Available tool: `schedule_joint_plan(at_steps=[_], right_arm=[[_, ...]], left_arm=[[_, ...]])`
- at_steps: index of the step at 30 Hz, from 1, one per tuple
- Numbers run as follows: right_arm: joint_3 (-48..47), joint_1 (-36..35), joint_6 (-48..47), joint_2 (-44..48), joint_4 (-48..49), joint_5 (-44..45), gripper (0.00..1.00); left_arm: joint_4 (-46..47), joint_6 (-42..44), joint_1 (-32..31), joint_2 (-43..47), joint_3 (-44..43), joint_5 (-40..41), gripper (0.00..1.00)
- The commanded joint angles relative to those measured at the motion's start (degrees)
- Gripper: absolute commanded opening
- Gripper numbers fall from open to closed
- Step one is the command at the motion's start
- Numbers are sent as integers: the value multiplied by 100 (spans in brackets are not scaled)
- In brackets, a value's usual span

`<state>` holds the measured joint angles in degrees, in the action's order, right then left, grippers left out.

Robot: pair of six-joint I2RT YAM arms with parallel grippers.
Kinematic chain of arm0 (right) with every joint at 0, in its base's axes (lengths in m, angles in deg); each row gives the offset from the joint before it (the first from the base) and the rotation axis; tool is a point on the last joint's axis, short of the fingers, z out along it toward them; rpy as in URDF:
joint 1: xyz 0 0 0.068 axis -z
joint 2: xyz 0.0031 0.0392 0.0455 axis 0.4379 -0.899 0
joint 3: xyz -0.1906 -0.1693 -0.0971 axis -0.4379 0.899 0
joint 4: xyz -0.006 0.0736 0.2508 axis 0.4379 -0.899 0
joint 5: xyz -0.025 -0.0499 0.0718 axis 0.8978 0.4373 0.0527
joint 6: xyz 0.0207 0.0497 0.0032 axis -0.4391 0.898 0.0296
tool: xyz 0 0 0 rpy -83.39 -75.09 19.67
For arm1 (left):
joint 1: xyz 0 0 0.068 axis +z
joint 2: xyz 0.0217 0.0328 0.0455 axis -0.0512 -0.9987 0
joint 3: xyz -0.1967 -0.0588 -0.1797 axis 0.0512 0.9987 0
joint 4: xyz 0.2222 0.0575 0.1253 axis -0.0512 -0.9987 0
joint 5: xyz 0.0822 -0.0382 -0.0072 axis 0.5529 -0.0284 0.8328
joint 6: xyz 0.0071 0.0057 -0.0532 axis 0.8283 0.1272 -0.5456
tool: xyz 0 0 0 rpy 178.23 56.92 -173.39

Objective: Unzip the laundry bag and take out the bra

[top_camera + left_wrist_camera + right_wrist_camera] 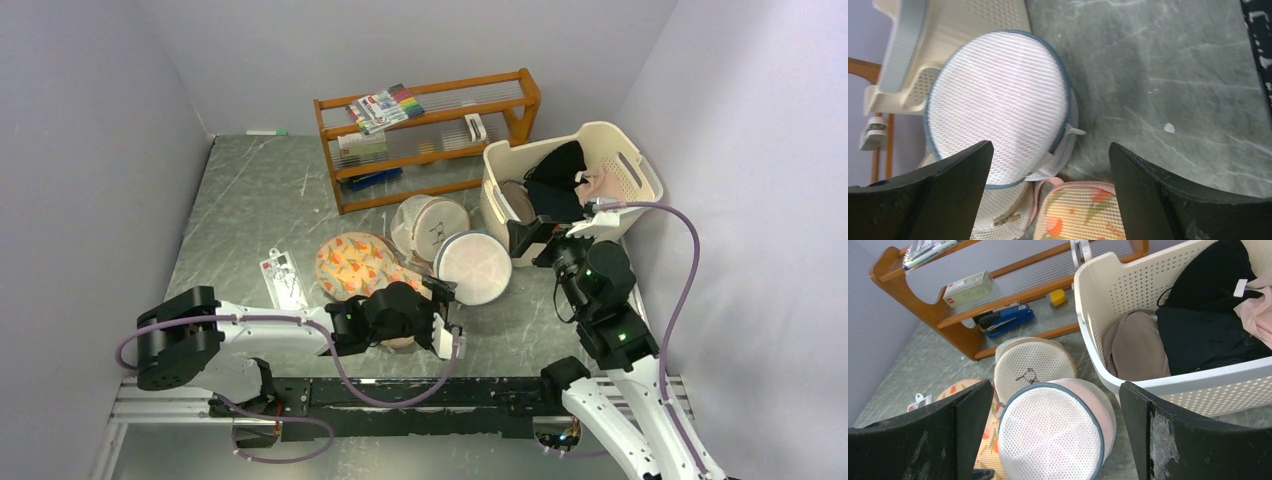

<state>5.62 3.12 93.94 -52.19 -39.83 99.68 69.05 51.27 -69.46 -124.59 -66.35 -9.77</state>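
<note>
The laundry bag's pouch-side edge (450,277) (1024,169) is outward of my left gripper and is already facing the gap between its fingers. My left gripper needs to reach outward onto that mesh next.
The laundry bag (473,267) is a round white mesh drum with a grey-blue rim. It stands tilted on its edge on the table beside the basket. It is zipped shut, and a white zipper pull (1075,131) sticks out at its side. Something pinkish shows faintly through the mesh (1053,435); the bra itself is hidden. My left gripper (447,315) is open and empty just near-left of the bag (998,105), not touching it. My right gripper (530,243) is open and empty, above and to the right of the bag, by the basket's near corner.
A round mesh bag with a small dark print (432,226) leans behind the laundry bag. A peach floral pouch (355,264) lies to its left. A cream basket (628,165) of clothes stands at the right, a wooden shelf (430,130) at the back, and a white card (283,277) at the left.
</note>
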Motion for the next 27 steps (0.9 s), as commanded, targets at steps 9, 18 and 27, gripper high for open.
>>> schedule_joint_plan(at_steps=[9, 18, 27], right_arm=[[-76, 53, -33, -289, -31, -94, 100], [-55, 53, 25, -466, -78, -186, 100], [-75, 53, 24, -747, 12, -336, 100]], left_arm=[[-129, 817, 550, -310, -553, -198, 90], [-245, 893, 863, -960, -929, -627, 81], [-61, 593, 868, -1182, -918, -583, 61]])
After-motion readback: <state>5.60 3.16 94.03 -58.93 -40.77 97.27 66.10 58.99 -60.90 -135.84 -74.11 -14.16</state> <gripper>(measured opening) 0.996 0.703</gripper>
